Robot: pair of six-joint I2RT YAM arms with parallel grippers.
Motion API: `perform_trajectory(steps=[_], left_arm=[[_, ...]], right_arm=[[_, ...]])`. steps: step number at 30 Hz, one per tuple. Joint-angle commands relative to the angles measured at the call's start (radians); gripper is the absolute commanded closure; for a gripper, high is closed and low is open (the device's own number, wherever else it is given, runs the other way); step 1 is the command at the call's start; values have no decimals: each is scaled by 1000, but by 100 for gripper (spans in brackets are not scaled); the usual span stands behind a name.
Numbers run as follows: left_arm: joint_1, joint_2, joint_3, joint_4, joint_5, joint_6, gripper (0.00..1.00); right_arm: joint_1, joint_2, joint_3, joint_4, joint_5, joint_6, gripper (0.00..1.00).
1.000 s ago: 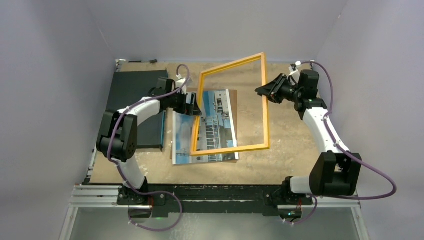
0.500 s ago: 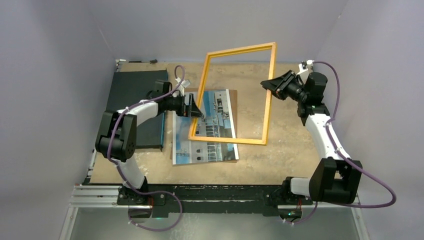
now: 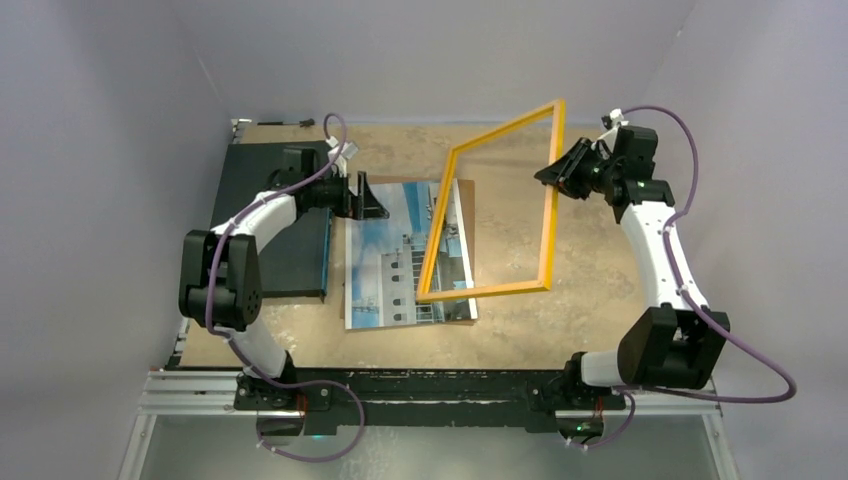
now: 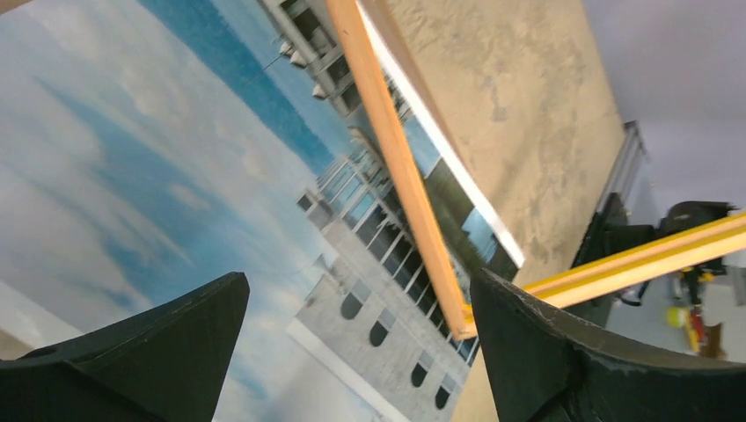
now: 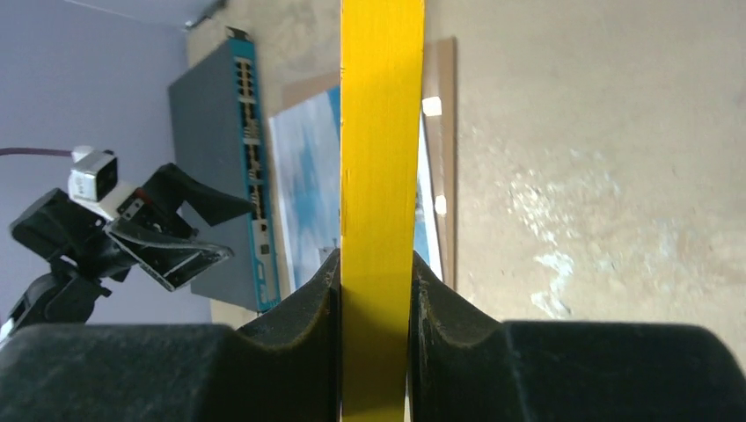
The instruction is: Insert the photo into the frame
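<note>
I will move my right gripper down and back next and let go of the bar it is holding on the bare tabletop, because that clear spot is below and back from the gripper.
The photo (image 3: 385, 260), blue sky and a pale building, lies face up on a brown board. In the left wrist view the photo (image 4: 158, 176) fills the ground under my open left gripper (image 4: 356, 299). That left gripper (image 3: 372, 197) hovers over the print's far left corner with nothing between its fingers. My right gripper (image 3: 548, 175) is shut on the right bar of the yellow-orange frame (image 3: 550, 220). The frame hangs tilted in the air over the photo's right part. In the right wrist view the frame (image 5: 378, 132) is pinched between the pads of the right gripper (image 5: 376, 272).
A brown backing board (image 3: 467, 230) shows along the photo's right edge. A dark flat slab (image 3: 265, 170) with a teal edge lies at the left, under the left arm. Grey walls close in the tan table (image 3: 600, 300) on three sides.
The right gripper has carried the frame to the right and swung it to a steeper tilt. The left gripper has risen, and the frame's left bar has moved away from it.
</note>
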Motion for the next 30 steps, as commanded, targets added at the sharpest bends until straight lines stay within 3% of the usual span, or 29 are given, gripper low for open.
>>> perform_trajectory(steps=[1, 8, 15, 27, 30], left_arm=[[-12, 0, 19, -100, -143, 165, 7], [-98, 101, 16, -164, -399, 320, 21], [-171, 124, -19, -114, -646, 370, 29], [-172, 147, -19, -109, -721, 411, 35], [-172, 152, -14, -107, -724, 415, 36]], right_arm=[[-6, 17, 89, -127, 75, -136, 100], [-16, 95, 210, -300, 211, -256, 100], [-14, 142, 92, -260, 499, -330, 96], [6, 215, -128, -59, 654, -399, 91], [41, 256, -121, -64, 709, -398, 91]])
